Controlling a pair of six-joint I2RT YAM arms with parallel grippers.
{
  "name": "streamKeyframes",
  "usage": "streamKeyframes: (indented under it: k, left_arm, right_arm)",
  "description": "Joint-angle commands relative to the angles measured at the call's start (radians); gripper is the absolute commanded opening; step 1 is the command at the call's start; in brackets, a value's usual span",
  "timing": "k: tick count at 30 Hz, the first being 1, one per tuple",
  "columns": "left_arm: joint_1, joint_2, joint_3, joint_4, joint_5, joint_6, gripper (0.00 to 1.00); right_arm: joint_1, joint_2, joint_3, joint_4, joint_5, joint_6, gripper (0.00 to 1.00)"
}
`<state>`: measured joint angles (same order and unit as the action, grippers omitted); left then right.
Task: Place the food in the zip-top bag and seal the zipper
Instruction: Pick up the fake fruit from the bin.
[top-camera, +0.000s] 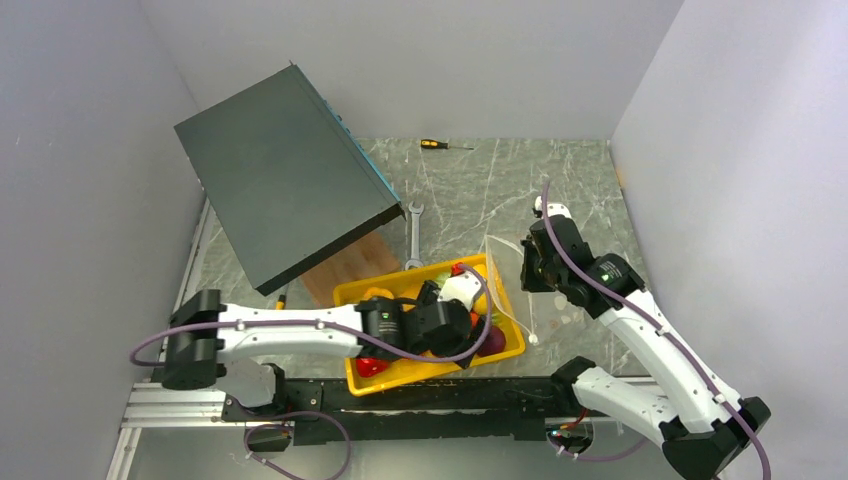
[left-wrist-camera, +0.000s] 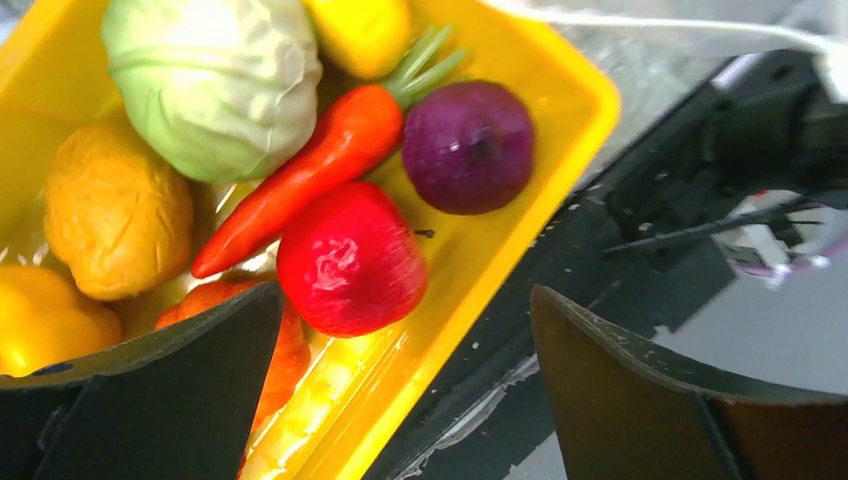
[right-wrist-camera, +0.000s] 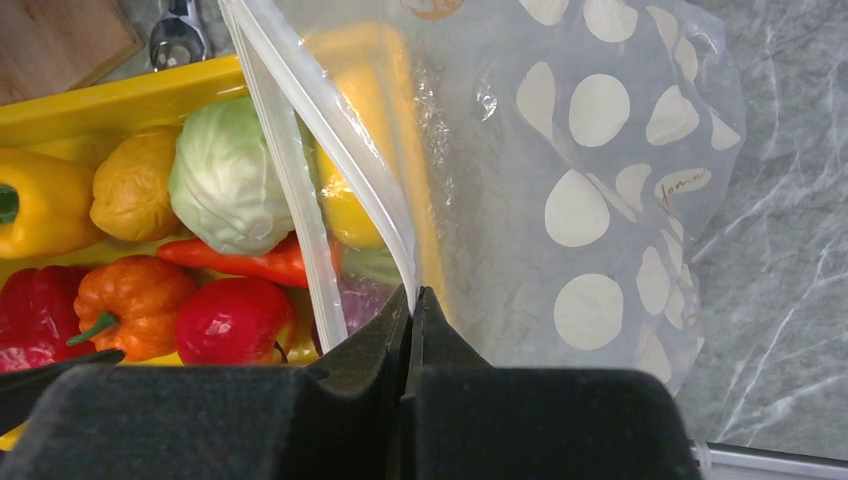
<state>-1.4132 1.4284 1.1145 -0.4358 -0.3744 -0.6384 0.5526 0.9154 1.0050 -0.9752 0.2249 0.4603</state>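
The red apple (left-wrist-camera: 351, 260) is below my left gripper and off-center to the left in the wrist view, so my left gripper will go down next, easing that way, until its fingers are on either side of the apple.
The food lies in a yellow tray (top-camera: 512, 345): a cabbage (left-wrist-camera: 215, 80), a carrot (left-wrist-camera: 310, 170), a purple onion (left-wrist-camera: 468, 145), a red apple (left-wrist-camera: 350, 260), and in the right wrist view a yellow pepper (right-wrist-camera: 40, 200), a pumpkin (right-wrist-camera: 135, 300) and a red pepper (right-wrist-camera: 35, 315). My left gripper (left-wrist-camera: 405, 300) is open and empty, low over the tray's near side, with the apple just ahead of it. My right gripper (right-wrist-camera: 412, 292) is shut on the mouth edge of the dotted zip-top bag (right-wrist-camera: 560, 150) and holds it open beside the tray's right end. The zipper (right-wrist-camera: 330, 150) hangs apart.
A large dark panel (top-camera: 285, 170) leans at the back left over a wooden board (top-camera: 350, 265). A wrench (top-camera: 414, 235) lies behind the tray and a screwdriver (top-camera: 440, 145) at the far wall. A black rail (top-camera: 420, 395) runs along the near edge.
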Motion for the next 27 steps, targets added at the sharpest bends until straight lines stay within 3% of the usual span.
streamKeyframes:
  k: [1, 5, 17, 27]
  left_arm:
    - [-0.019, 0.106, 0.101, -0.186, -0.125, -0.176, 1.0]
    - [-0.021, 0.165, 0.096, -0.198, -0.114, -0.25, 1.0]
    - [-0.019, 0.27, 0.111, -0.183, -0.104, -0.257, 0.99]
    - [-0.007, 0.291, 0.107, -0.156, -0.09, -0.206, 0.86]
  right_arm:
    - [0.001, -0.03, 0.006, 0.046, 0.005, -0.009, 0.0]
    - [0.001, -0.023, 0.013, 0.032, 0.013, -0.005, 0.0]
    - [0.001, -0.032, -0.003, 0.043, 0.012, 0.001, 0.0]
    - [0.002, -0.025, 0.0, 0.039, -0.002, 0.001, 0.0]
